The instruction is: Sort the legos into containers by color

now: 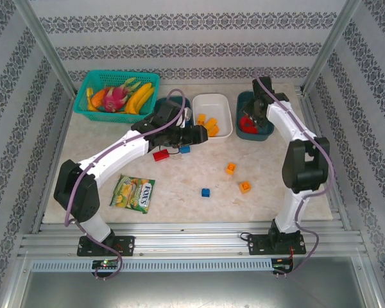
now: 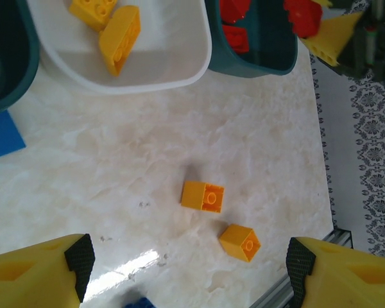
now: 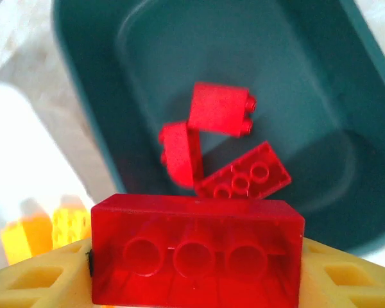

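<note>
The matching lego goes onto the teal container's bare bottom, beside the red legos, next. My right gripper turns, lowers to that bottom below it and releases the lego.
My right gripper (image 3: pixel 197 260) is shut on a long red lego (image 3: pixel 197 247), held above the right dark teal container (image 3: pixel 346 128), where three red legos (image 3: pixel 218 109) lie. From above, this gripper (image 1: pixel 251 119) hangs over that container (image 1: pixel 264 133). My left gripper (image 2: pixel 189 269) is open, with nothing between its fingers (image 2: pixel 78 256), behind and to the left of two loose orange legos (image 2: pixel 203 196) (image 2: pixel 239 242). It hovers just in front of the white container (image 1: pixel 222 101), which holds orange legos (image 1: pixel 209 124). The left teal container (image 1: pixel 187 102) is mostly hidden by the left arm.
Loose on the table lie a red lego (image 1: pixel 160 154), two blue ones (image 1: pixel 185 149) (image 1: pixel 206 192) and two orange ones (image 1: pixel 231 168) (image 1: pixel 244 187). A candy packet (image 1: pixel 133 192) lies front left. A green basket (image 1: pixel 83 110) of toy fruit stands back left.
</note>
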Action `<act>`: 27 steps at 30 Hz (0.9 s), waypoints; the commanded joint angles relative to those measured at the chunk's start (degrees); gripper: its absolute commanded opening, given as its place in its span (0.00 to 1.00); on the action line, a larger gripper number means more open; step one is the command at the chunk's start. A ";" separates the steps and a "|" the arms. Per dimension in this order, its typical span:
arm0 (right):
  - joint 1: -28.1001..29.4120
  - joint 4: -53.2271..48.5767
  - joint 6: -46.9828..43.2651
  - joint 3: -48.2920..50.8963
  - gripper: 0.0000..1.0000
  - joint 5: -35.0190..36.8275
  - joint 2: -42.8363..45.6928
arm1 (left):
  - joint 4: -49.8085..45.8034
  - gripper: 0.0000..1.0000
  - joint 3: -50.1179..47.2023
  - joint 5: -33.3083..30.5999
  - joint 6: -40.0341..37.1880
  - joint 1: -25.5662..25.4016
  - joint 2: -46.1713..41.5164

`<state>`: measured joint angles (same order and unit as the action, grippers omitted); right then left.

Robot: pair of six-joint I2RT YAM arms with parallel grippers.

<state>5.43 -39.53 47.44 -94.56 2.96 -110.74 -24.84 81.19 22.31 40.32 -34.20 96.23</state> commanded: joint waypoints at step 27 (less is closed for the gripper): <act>-3.49 -19.97 52.79 -23.05 0.63 9.85 -21.68 | -2.49 0.80 5.20 5.12 -8.41 -2.63 3.44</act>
<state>2.46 -55.51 98.76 -115.24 11.75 -130.19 -25.10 85.03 26.61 34.46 -35.99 98.76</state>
